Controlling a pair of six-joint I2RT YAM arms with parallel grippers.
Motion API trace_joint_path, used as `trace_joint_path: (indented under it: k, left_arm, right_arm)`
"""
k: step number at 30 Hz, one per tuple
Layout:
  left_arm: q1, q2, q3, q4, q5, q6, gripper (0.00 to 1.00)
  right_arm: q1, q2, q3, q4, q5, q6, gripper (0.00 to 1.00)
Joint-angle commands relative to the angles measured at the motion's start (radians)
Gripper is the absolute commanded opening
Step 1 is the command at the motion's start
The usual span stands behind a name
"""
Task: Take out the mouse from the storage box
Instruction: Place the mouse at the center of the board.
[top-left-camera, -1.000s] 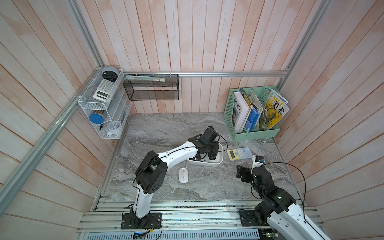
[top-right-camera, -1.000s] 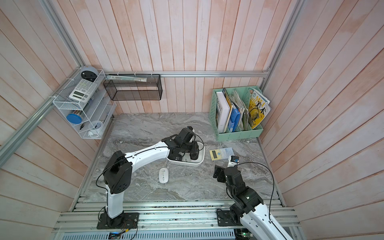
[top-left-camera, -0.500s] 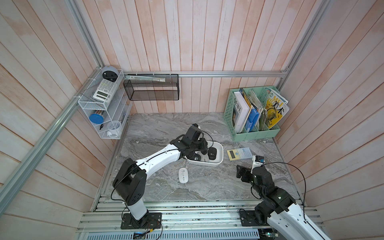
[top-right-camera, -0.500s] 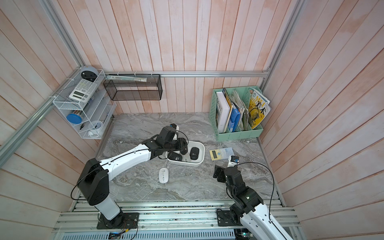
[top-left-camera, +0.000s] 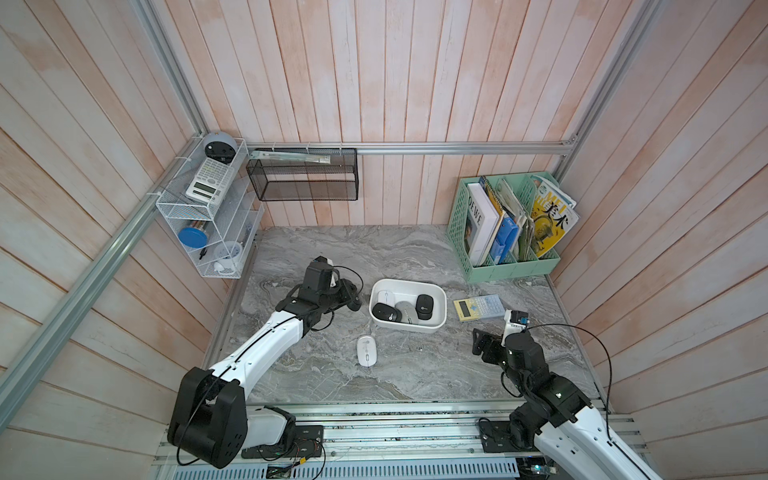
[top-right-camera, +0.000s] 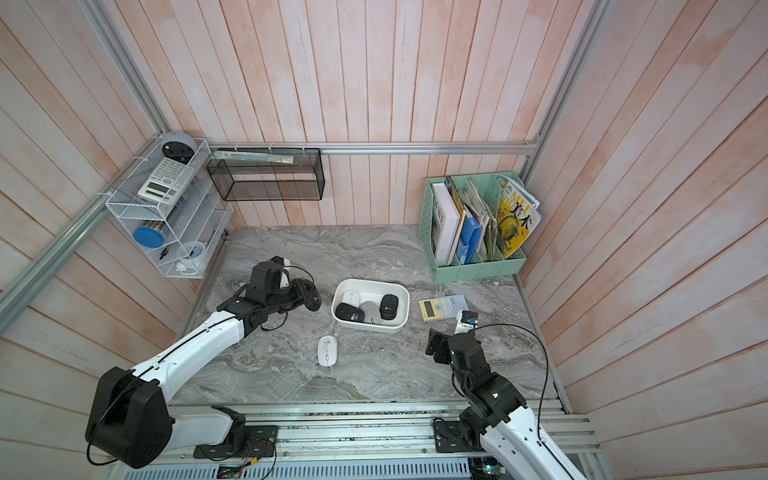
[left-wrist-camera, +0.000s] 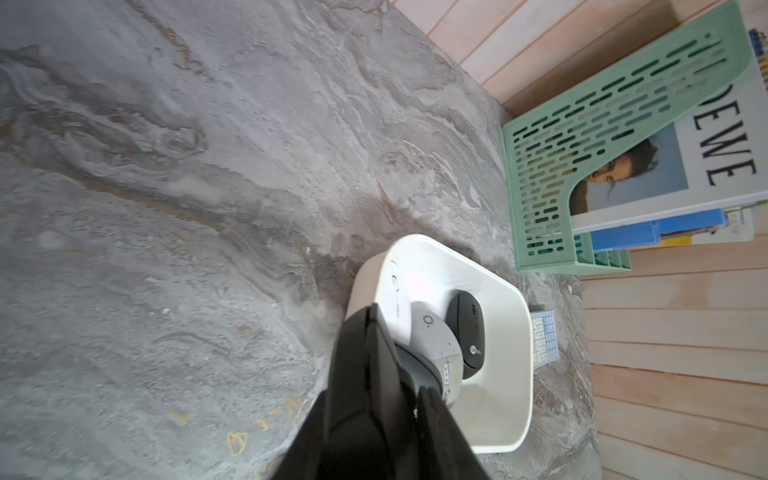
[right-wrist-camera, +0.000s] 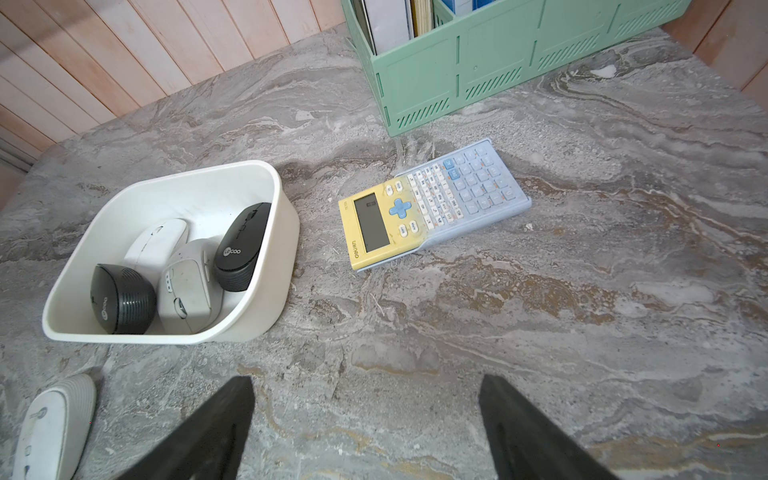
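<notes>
The further black mouse comes down in my left gripper next, for release on the empty, bare tabletop (top-left-camera: 341, 328) beside the white mouse outside the box.
The white storage box (top-left-camera: 409, 328) (top-right-camera: 370, 328) sits mid-table. Inside lie a white mouse (top-left-camera: 385, 297), a black mouse (top-left-camera: 386, 312), a grey mouse (top-left-camera: 407, 311) and another black mouse (top-left-camera: 424, 306). My left gripper (top-left-camera: 351, 297) (top-right-camera: 309, 297) hangs just left of the box, outside it, shut on a further black mouse (left-wrist-camera: 374, 395) that fills the gap between its fingers. A white mouse (top-left-camera: 366, 351) (right-wrist-camera: 50, 424) lies on the table in front of the box. My right gripper (top-left-camera: 484, 345) (right-wrist-camera: 365, 395) stands open and empty, low over the table to the box's front right.
A yellow and blue calculator (top-left-camera: 478, 307) lies right of the box. The mint-green file holder (top-left-camera: 507, 266) with books stands at the back right. A black mesh basket (top-left-camera: 303, 174) and a white wire shelf (top-left-camera: 203, 224) hang on the back and left walls.
My left gripper has come out of the box and swung to the left with the black mouse in it. The right arm has not moved.
</notes>
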Motion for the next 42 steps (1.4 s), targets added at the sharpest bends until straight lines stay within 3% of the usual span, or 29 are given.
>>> trace_joint_path:
  k: [1,10,26,28,32,37,42]
  left_arm:
    - [0.033,-0.015,-0.060,0.034,0.056,0.002,0.19]
    - [0.098,0.033,-0.203,0.186,0.100,-0.030,0.19]
    - [0.104,0.156,-0.331,0.394,0.158,-0.093,0.21]
    - [0.105,0.158,-0.338,0.393,0.143,-0.095,0.26]
    - [0.104,0.134,-0.354,0.372,0.083,-0.095,0.49]
    - [0.105,0.091,-0.345,0.303,0.023,-0.080,0.59]
    - [0.107,-0.048,-0.343,0.140,-0.137,-0.040,0.72]
  right_arm:
    - [-0.006,0.000,-0.012,0.011,-0.005,-0.010,0.92]
    - [-0.006,-0.002,-0.017,0.021,-0.012,-0.016,0.92]
    - [-0.006,-0.001,-0.022,0.030,-0.020,-0.020,0.92]
    - [-0.006,-0.002,-0.023,0.032,-0.020,-0.021,0.92]
    - [-0.006,-0.002,-0.023,0.034,-0.020,-0.020,0.92]
    - [-0.006,-0.002,-0.023,0.035,-0.019,-0.021,0.92]
    - [-0.006,0.021,-0.010,0.023,0.003,-0.017,0.94]
